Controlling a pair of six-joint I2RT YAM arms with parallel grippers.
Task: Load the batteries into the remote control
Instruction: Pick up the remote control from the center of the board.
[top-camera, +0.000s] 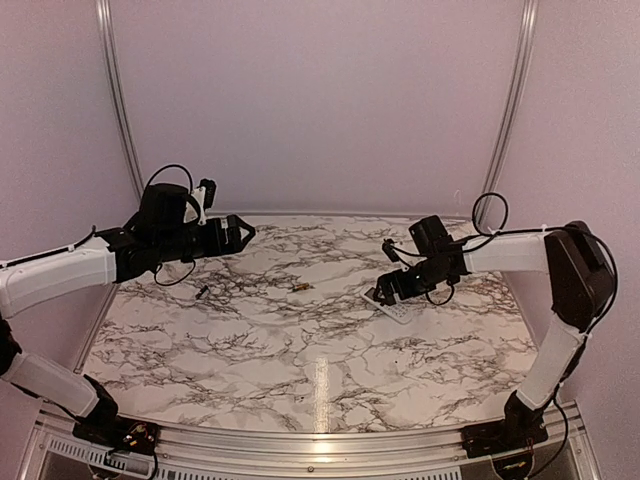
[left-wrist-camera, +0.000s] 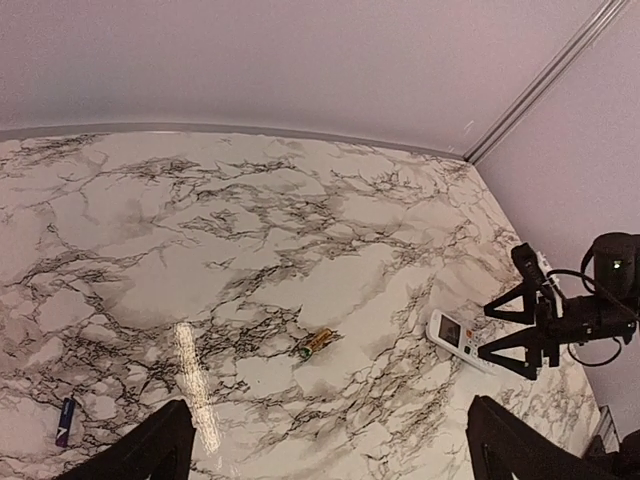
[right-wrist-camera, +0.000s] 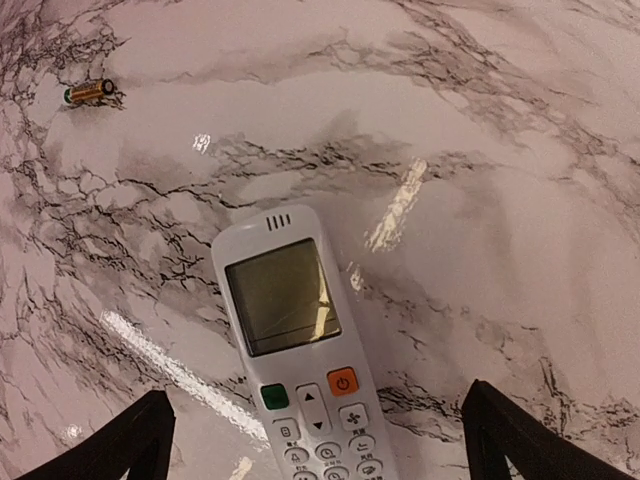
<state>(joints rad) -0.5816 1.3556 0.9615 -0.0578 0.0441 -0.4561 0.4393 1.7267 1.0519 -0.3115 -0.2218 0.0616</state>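
Observation:
My right gripper should next move down toward the left in the top view onto the remote's screen end (top-camera: 370, 296) (right-wrist-camera: 280, 285), because the remote's narrow body fits between the open fingers.
The white remote control (right-wrist-camera: 300, 340) lies face up on the marble table, its screen and buttons showing; it also shows in the top view (top-camera: 390, 305) and in the left wrist view (left-wrist-camera: 458, 340). One golden-brown battery (top-camera: 300, 287) lies alone mid-table, also in the left wrist view (left-wrist-camera: 317, 343) and the right wrist view (right-wrist-camera: 90, 92). My right gripper (right-wrist-camera: 315, 390) is open, hovering over the remote's button end with one finger on each side; in the top view it (top-camera: 385, 290) is just above the remote. My left gripper (top-camera: 246, 231) is open and empty, raised over the back left.
A small slim dark bluish cylinder (left-wrist-camera: 65, 420) lies on the table at the left, also in the top view (top-camera: 201, 292). Pale walls and metal corner rails (top-camera: 118, 100) close in the back and sides. The marble tabletop (top-camera: 320, 350) reaches to a metal front edge.

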